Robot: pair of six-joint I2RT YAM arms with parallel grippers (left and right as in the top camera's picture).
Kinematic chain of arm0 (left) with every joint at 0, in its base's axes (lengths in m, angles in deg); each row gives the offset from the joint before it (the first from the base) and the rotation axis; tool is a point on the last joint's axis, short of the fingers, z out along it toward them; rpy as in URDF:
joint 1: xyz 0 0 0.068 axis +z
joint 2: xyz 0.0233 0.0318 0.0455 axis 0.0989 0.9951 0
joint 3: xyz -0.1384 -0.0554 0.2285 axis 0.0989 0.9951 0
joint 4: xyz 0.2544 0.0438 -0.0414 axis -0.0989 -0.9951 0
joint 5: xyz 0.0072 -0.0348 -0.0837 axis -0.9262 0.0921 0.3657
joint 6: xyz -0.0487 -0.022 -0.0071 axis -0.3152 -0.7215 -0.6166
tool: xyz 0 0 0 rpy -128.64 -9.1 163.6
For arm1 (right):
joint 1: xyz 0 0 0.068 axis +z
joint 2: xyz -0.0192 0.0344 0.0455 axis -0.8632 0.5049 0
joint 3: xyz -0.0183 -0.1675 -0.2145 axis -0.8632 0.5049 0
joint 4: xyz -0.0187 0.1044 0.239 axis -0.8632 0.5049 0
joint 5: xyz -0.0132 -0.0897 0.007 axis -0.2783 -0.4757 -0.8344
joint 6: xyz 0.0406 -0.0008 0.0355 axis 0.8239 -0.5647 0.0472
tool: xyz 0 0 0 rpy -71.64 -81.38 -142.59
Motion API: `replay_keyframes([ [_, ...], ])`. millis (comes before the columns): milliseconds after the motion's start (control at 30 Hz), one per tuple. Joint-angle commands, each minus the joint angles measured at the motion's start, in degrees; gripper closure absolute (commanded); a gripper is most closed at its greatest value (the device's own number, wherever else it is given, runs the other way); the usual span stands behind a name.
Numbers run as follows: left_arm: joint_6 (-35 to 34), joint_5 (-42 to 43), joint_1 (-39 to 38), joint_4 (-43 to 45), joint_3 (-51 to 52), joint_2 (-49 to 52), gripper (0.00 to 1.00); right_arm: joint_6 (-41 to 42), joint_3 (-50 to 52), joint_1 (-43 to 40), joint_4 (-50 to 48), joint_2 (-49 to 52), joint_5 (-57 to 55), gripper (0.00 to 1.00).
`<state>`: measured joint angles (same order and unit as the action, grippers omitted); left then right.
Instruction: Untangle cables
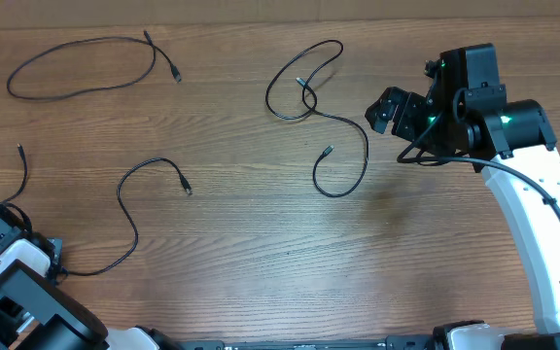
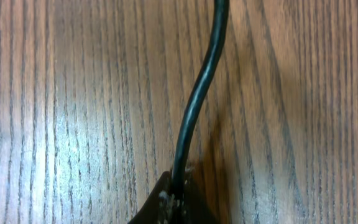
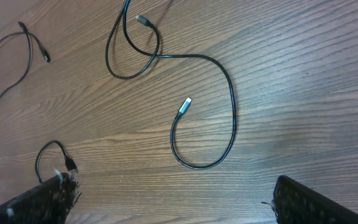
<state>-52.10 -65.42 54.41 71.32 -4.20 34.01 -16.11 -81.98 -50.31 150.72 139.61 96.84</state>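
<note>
The bare tabletop point(image 1: 49, 175) beside the cable's other end is outward of my left gripper, so next the gripper should go up, carry the cable outward, then go down and let go of it.
Three separate thin black cables lie on the wooden table. One forms a closed loop point(image 1: 81, 68) at the top left. A second cable point(image 1: 129, 209) runs from a plug at the centre left down to my left arm, and its other end point(image 1: 20, 156) pokes up at the far left. My left gripper point(image 2: 178, 190) point(image 1: 3, 219) is shut on this cable point(image 2: 194, 106), which curves away from the fingertips. The third cable point(image 1: 343, 122) point(image 3: 232, 106) curls in a loop with a silver plug point(image 3: 185, 104). My right gripper point(image 3: 176, 199) point(image 1: 382, 112) hangs open just right of it, nothing between its fingers.
Plug ends of the other two cables point(image 3: 33, 46) point(image 3: 67, 162) show at the left of the right wrist view. The right arm point(image 1: 533, 214) reaches in from the lower right. The table's far edge point(image 1: 280, 19) runs along the top.
</note>
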Motion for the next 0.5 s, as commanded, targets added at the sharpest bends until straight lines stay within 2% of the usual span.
replay_keyframes([
  [0, 5.49, 3.50, 0.00, -6.67, -0.42, 4.44, 0.96, -0.37, -0.37, -0.11, -0.11, -0.31, -0.35, 0.00],
  [133, 14.21, 7.17, -0.15, -17.29, -14.97, 2.10, 0.96, -0.37, -0.37, -0.11, -0.11, -0.31, -0.35, 0.00],
  [167, 16.59, 8.96, -0.42, -21.55, -21.66, 1.07, 0.96, -0.37, -0.37, -0.11, -0.11, -0.31, -0.35, 0.00],
  [200, 16.74, 9.03, -0.70, -23.80, -25.05, 0.52, 0.96, -0.37, -0.37, -0.11, -0.11, -0.31, -0.35, 0.00],
  [267, 16.90, 9.01, -1.29, -27.10, -31.78, -0.50, 0.96, -0.37, -0.37, -0.11, -0.11, -0.31, -0.35, 0.00],
  [367, 21.46, 9.29, -2.82, -28.92, -41.81, -2.80, 0.96, -0.37, -0.37, -0.11, -0.11, -0.31, -0.35, 0.00],
  [400, 25.00, 12.20, -3.98, -28.92, -45.20, -3.78, 0.96, -0.39, -0.37, -0.11, -0.11, -0.31, -0.35, 0.00],
  [467, 27.45, 22.10, -5.86, -28.70, -48.43, -4.42, 0.96, -0.37, -0.37, -0.11, -0.11, -0.31, -0.35, 0.00],
])
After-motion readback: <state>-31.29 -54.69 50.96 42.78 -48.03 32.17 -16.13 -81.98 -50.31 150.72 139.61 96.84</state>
